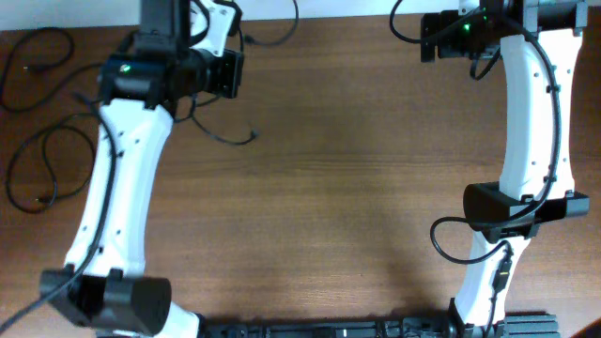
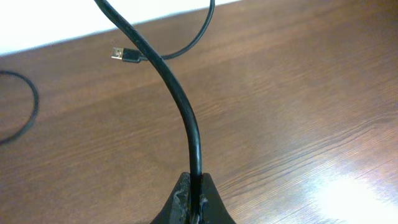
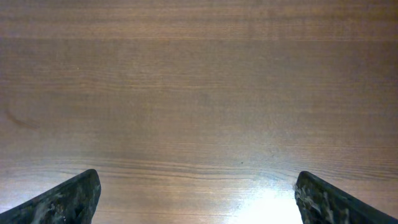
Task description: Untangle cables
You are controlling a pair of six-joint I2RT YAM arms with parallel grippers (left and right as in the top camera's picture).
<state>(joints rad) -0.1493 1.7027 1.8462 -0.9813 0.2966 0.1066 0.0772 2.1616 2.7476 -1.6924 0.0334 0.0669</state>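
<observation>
The open wood beside the loops is farther back and to the left in the overhead view. My left gripper will swing there next, turning, and let go of the cable.
My left gripper (image 2: 196, 198) is shut on a thin black cable (image 2: 186, 118) that rises from the jaws and leaves the frame at the upper left. Beyond it the same cable ends in a USB plug (image 2: 121, 55) lying on the wood. In the overhead view, loose cable loops (image 1: 38, 169) lie at the table's left side, and one strand (image 1: 225, 136) lies beside the left arm. My right gripper (image 3: 199, 205) is open and empty over bare wood. Both grippers' fingers are hidden under their wrists in the overhead view.
The wooden table (image 1: 329, 188) has its far edge close behind the left gripper (image 2: 56, 42). A further cable loop (image 2: 31, 106) lies left of the gripper. The right arm's own thick wire (image 1: 441, 239) loops near its base.
</observation>
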